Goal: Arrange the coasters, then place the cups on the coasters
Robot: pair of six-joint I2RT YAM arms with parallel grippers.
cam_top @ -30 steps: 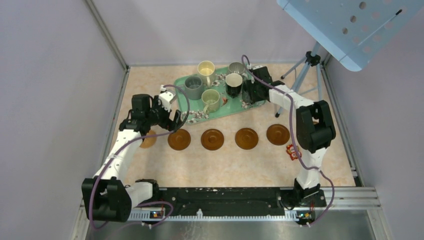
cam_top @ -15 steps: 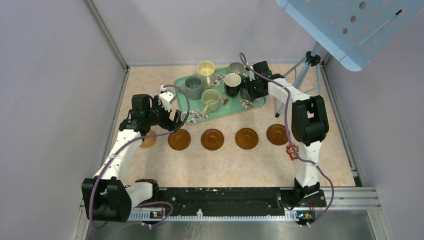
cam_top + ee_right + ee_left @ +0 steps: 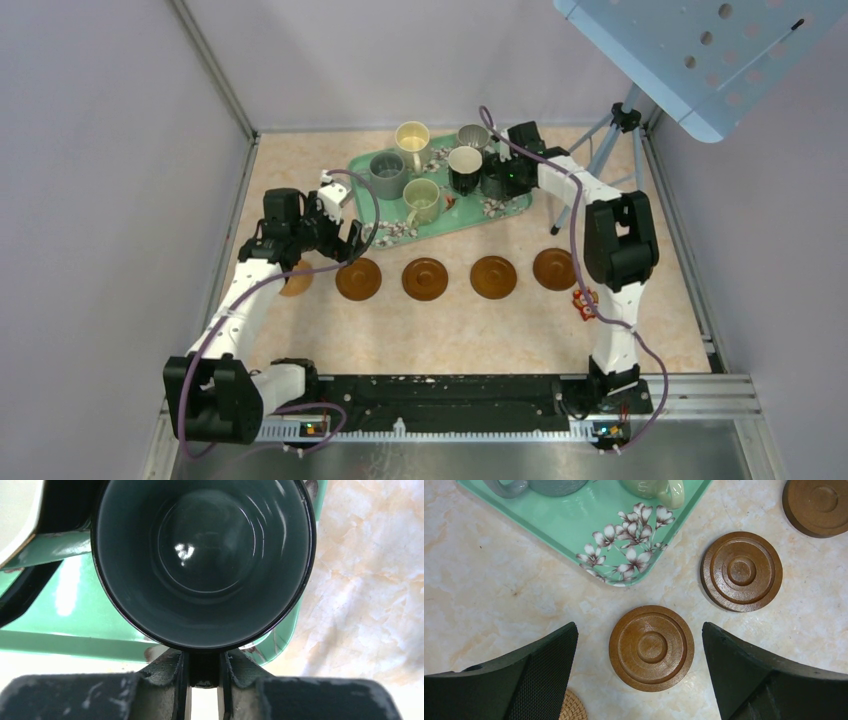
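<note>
The tray's rim is around the cup, so my right gripper will rise, move back and to the right in the top view, and lower past the red trinket to let go.
Four brown coasters (image 3: 425,278) lie in a row in front of the tray, and a woven tan coaster (image 3: 295,278) shows half under the left arm. My left gripper (image 3: 639,632) hangs open over the second coaster (image 3: 651,647), touching nothing. On the tray stand the cream-yellow cup (image 3: 411,137), grey cup (image 3: 388,172), pale green cup (image 3: 422,198), black cup (image 3: 466,165) and silvery cup (image 3: 473,135). My right gripper (image 3: 203,672) is shut on the handle of the dark grey-green cup (image 3: 202,560), which stands at the tray's right end.
The green floral tray (image 3: 450,215) sits at the back middle. A small red trinket (image 3: 583,303) lies by the right arm, near the rightmost coaster (image 3: 556,268). A tripod (image 3: 600,150) stands at the back right under a blue perforated panel (image 3: 700,50).
My right arm reached in to the dark grey-green cup and its jaws closed on the handle. The left arm has not moved.
</note>
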